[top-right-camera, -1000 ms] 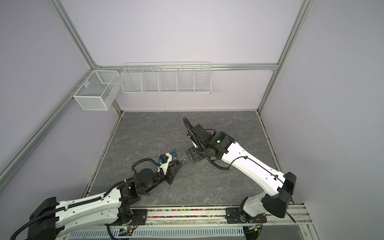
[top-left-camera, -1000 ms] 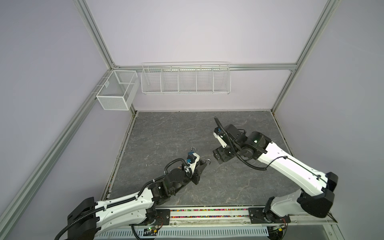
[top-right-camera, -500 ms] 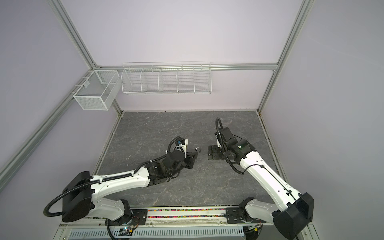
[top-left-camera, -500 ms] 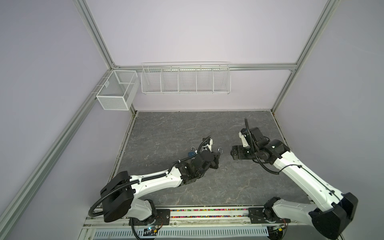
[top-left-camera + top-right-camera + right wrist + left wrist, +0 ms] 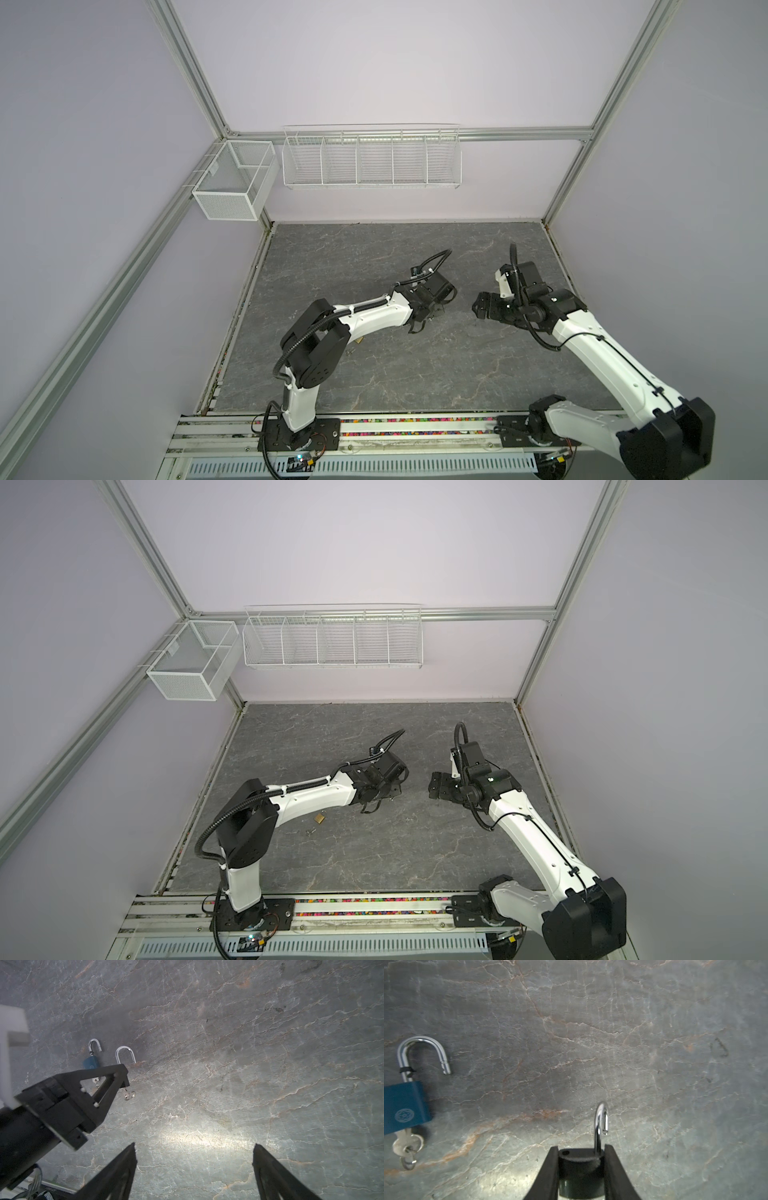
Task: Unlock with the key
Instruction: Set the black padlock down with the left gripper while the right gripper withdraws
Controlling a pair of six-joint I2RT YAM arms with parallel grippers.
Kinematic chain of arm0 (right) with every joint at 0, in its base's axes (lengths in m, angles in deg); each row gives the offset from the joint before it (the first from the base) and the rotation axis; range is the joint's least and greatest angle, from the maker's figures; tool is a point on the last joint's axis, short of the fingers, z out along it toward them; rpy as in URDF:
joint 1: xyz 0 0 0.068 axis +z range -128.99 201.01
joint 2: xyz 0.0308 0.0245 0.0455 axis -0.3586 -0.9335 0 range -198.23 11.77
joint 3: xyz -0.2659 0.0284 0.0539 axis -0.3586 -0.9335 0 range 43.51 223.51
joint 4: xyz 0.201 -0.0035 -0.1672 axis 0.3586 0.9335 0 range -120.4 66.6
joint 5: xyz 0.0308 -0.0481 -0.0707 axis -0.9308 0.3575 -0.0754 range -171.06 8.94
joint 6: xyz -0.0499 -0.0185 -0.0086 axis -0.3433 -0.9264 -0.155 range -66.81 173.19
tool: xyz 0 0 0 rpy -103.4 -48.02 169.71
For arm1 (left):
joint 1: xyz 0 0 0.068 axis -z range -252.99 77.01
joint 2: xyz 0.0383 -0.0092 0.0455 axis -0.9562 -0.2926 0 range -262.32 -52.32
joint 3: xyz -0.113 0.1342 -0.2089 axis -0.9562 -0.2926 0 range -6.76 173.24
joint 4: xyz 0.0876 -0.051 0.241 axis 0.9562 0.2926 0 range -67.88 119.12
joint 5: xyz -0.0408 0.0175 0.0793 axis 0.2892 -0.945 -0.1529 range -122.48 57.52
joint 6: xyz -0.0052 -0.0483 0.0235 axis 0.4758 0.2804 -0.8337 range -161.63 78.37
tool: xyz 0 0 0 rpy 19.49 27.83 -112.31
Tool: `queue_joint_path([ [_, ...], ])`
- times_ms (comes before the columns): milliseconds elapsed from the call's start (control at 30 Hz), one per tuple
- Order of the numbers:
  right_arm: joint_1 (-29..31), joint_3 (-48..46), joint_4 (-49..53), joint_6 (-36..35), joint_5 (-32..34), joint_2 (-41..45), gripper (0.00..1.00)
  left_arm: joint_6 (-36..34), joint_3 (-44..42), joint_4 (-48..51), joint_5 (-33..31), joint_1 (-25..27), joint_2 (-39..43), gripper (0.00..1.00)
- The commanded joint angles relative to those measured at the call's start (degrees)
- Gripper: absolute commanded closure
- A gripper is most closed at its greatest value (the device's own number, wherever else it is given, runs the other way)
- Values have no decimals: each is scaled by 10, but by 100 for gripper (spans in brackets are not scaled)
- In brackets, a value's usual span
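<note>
The black padlock (image 5: 580, 1159) already has its shackle open, so next my left gripper will lower it until it rests on the bare tabletop beside the blue padlock and release it.
My left gripper (image 5: 581, 1148) is shut on a black padlock (image 5: 580, 1159) just above the table. Its silver shackle (image 5: 601, 1120) stands sprung open, one end free. In the right wrist view a key (image 5: 127, 1095) with a ring hangs from the underside of this held lock. My right gripper (image 5: 195, 1145) is open and holds nothing. In both top views it hovers a short way right of the left gripper (image 5: 436, 309), facing it. A blue padlock (image 5: 404, 1103) lies flat beside the held one, shackle open, with a key (image 5: 406, 1142) in its base.
A small brass padlock (image 5: 319, 817) and loose keys (image 5: 308, 832) lie on the grey stone tabletop (image 5: 374, 854) beside the left arm. Two white wire baskets (image 5: 372, 160) hang on the back and left rails, well above the table.
The left gripper has carried the black padlock to the right and farther from the front. The right gripper has drawn back to the right, so the gap between the two has widened.
</note>
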Motion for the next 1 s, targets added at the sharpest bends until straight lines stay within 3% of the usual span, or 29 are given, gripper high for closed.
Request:
queue_joint_path([
  [0,-6,-12,-16,6,-14,-5,11,11,26,72,-6,-8,-25,100],
  [900,-20,-18,-24,3,-27,-17,11,-3,86,101,18,-34,-101,100],
  [967,-20,-18,-23,2,-28,-16,11,-1,85,100,18,-34,-99,96],
])
